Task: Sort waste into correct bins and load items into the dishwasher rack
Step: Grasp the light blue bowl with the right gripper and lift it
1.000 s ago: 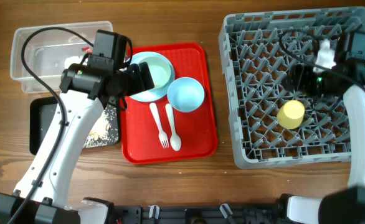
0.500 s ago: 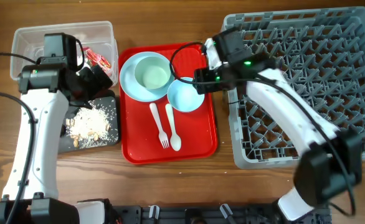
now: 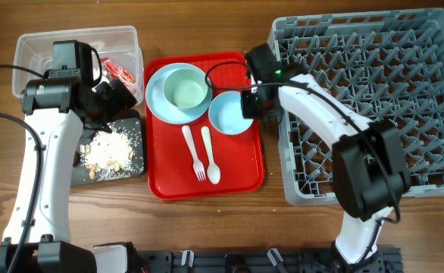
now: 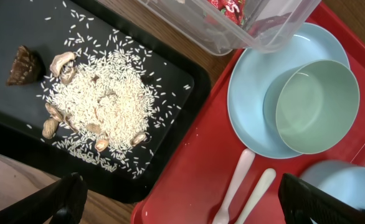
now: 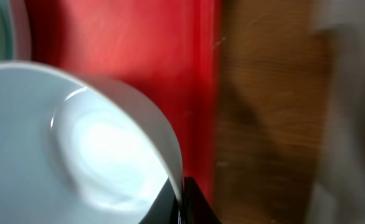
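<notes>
My right gripper lifts the bowl outward to the rack's empty far corner (image 3: 305, 47) by the tray next. There it tilts the bowl, lowers it and releases.
My right gripper (image 3: 248, 105) is shut on the right rim of the pale blue bowl (image 3: 229, 114), which sits on the red tray; the wrist view shows the rim pinched between the jaws (image 5: 179, 200). My left gripper (image 3: 116, 100) hangs open over the edge between the black tray (image 3: 136, 171) and the red tray, holding nothing (image 4: 189, 205). A pale green bowl (image 3: 186, 87) rests in the pale blue plate (image 3: 160, 97). The white fork (image 3: 194, 155) and spoon (image 3: 209, 155) lie side by side. The grey rack (image 3: 358, 98) stands at the right.
The clear tub (image 3: 36, 57) at the back left holds a red wrapper (image 3: 120, 72). Rice-like scraps (image 4: 101, 102) and a brown chunk (image 4: 23, 65) lie in the black tray. The red tray (image 3: 241, 163) sits between the bins and the rack.
The right arm came from over the rack to the pale blue bowl and shut on its rim. The left arm moved from above the plate to the black tray.
</notes>
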You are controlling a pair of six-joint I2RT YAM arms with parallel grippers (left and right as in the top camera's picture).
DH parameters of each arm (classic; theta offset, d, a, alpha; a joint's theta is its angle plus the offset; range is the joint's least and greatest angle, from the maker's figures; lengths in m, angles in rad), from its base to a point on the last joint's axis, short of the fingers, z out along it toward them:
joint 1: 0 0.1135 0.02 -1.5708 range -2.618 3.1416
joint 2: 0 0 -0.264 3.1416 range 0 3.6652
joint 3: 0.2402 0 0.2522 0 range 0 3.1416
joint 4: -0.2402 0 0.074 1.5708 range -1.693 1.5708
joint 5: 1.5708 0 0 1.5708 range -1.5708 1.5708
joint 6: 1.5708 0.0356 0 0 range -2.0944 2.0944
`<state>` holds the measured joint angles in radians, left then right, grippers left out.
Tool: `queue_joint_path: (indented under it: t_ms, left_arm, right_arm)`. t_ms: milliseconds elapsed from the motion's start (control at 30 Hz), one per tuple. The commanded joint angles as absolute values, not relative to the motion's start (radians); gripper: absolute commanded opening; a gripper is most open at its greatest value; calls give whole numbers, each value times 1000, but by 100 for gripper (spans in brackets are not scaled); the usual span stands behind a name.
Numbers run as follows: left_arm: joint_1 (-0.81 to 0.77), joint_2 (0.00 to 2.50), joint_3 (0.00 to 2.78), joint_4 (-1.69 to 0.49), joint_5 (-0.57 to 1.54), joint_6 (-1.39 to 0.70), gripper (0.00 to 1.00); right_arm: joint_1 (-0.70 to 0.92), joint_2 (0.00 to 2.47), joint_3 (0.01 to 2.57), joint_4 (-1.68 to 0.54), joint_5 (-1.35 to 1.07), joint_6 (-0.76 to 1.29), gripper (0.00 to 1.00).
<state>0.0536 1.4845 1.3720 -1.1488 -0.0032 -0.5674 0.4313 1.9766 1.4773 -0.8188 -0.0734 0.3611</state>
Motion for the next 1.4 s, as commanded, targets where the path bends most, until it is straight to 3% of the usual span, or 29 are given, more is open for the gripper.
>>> queue_joint_path:
  t_ms: [0, 100, 267, 400, 633, 800, 1367]
  left_arm:
    - [57, 1479, 1375, -1149, -17, -585, 100]
    - [57, 1479, 1375, -1148, -17, -585, 100]
    - [57, 1479, 1375, -1139, -17, -585, 100]
    - [57, 1479, 1375, -1138, -17, -584, 100]
    - [57, 1479, 1375, -1137, -17, -585, 100]
    - [57, 1479, 1375, -1137, -17, -584, 100]
    - [57, 1479, 1375, -1134, -17, -584, 100]
  right_arm:
    - [382, 1779, 1601, -823, 161, 294, 4]
    - [365, 1668, 1624, -746, 411, 286, 4]
    - [352, 1639, 1622, -491, 832, -80, 4]
    - [348, 1706, 1621, -318, 1148, -107, 4]
    - [348, 1889, 1621, -310, 1243, -92, 4]
    - [348, 2011, 1619, -420, 1233, 34, 4]
    - [397, 2035, 1529, -479, 1150, 89, 4]
